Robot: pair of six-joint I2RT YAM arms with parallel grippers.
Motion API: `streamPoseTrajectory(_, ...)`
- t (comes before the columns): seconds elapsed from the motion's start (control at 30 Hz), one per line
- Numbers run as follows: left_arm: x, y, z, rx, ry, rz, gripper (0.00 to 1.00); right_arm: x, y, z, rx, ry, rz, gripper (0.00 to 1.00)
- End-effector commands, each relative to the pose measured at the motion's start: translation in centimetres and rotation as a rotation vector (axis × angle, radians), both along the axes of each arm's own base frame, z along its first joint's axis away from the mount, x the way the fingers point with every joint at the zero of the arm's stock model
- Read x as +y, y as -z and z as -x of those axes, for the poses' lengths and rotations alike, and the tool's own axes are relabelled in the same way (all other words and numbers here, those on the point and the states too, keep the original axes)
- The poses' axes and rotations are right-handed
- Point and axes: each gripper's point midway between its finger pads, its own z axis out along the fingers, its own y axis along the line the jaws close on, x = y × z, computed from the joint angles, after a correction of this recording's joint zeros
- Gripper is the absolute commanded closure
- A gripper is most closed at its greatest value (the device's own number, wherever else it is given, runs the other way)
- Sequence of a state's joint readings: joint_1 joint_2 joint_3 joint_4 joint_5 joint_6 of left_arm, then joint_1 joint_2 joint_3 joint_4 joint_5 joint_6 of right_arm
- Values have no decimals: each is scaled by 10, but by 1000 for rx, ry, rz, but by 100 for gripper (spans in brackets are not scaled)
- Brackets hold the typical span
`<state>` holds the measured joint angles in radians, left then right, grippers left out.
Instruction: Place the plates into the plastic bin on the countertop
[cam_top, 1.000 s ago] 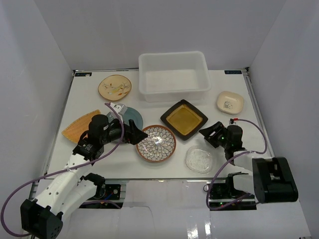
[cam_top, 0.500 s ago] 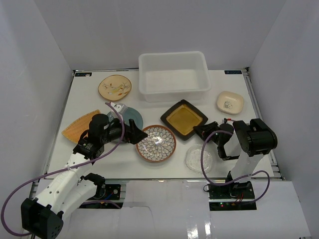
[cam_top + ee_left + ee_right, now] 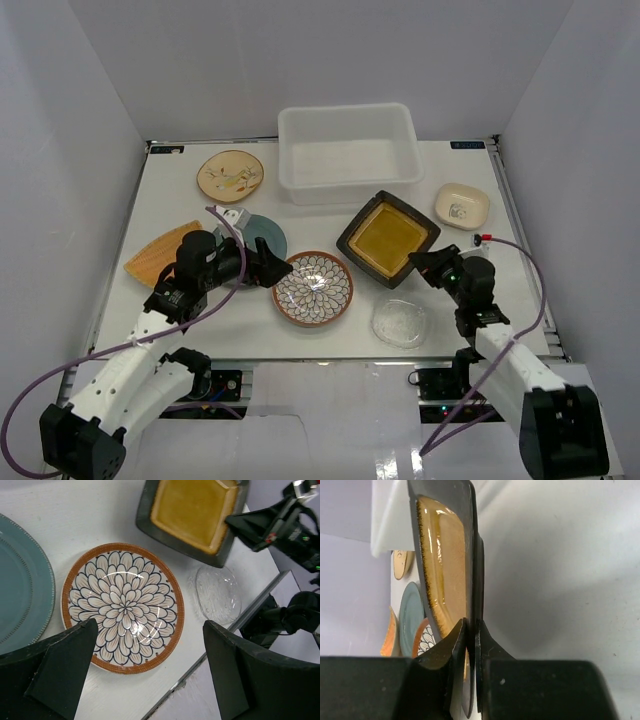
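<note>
The amber plate rises outward in my right gripper over the plastic bin next, then goes down inside for release, since the bin's near side blocks a level path.
My right gripper is shut on the near right rim of the black-rimmed square amber plate, which hangs tilted above the countertop. The plastic bin stands behind it with nothing inside. My left gripper is open, hovering over the left edge of the brown-rimmed petal-patterned plate, holding nothing. The teal plate lies partly under the left arm.
On the table lie a cream floral plate at the back left, an orange fan-shaped plate at the left, a small cream squarish plate at the right and a clear glass plate near the front edge.
The right gripper has closed on the amber plate's rim and lifted it, tilting it and carrying it slightly back toward the bin. The left arm has stayed still.
</note>
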<state>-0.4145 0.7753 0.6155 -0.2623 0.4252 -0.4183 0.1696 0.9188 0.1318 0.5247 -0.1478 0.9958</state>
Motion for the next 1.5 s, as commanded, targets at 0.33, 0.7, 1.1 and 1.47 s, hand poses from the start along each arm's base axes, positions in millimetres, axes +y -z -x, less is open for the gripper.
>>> streamPoseTrajectory(0.33, 19, 29, -8, 176, -193, -64, 10, 32, -269, -36, -530, -231, 109, 92)
streamPoseTrajectory(0.7, 23, 95, 21, 491, -291, -31, 12, 81, -265, -236, -452, -484, 318, 92)
streamPoseTrajectory(1.1, 22, 129, 24, 597, -330, -44, 11, 94, -127, -330, -232, -503, 356, 92)
streamPoseTrajectory(1.47, 7, 151, 8, 608, -333, 35, 14, 105, -91, -297, -138, -484, 380, 33)
